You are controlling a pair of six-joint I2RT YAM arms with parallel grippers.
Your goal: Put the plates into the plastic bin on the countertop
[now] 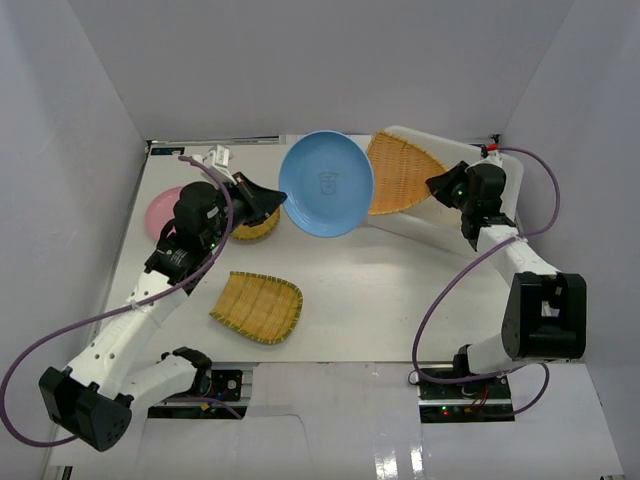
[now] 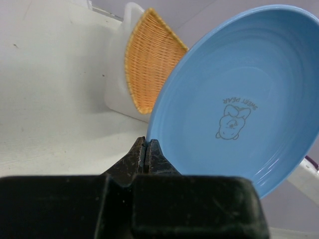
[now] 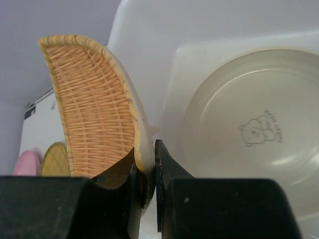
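Note:
My right gripper is above the cream plate's rim point(image 3: 191, 113), which lies lower inside the bin point(image 3: 149, 40), so it needs to move down toward that rim and let go of the orange woven plate's edge.
My left gripper point(image 1: 278, 198) is shut on the rim of the round blue plate point(image 1: 326, 184) and holds it tilted in the air mid-table; the wrist view shows the gripper point(image 2: 147, 145) pinching the blue plate point(image 2: 239, 99). My right gripper point(image 1: 436, 186) is shut on the edge of the orange woven plate point(image 1: 400, 172), held over the white plastic bin point(image 1: 452, 150). In the right wrist view the gripper point(image 3: 145, 149) clamps the orange woven plate point(image 3: 94, 109) above the bin point(image 3: 149, 40), where a cream plate point(image 3: 254, 129) lies. A yellow woven plate point(image 1: 257, 306) lies on the countertop point(image 1: 400, 290).
A pink plate point(image 1: 163, 210) lies at the left edge of the countertop, with a second yellow woven plate point(image 1: 255, 225) under my left arm. White walls close in the surface on the left, back and right.

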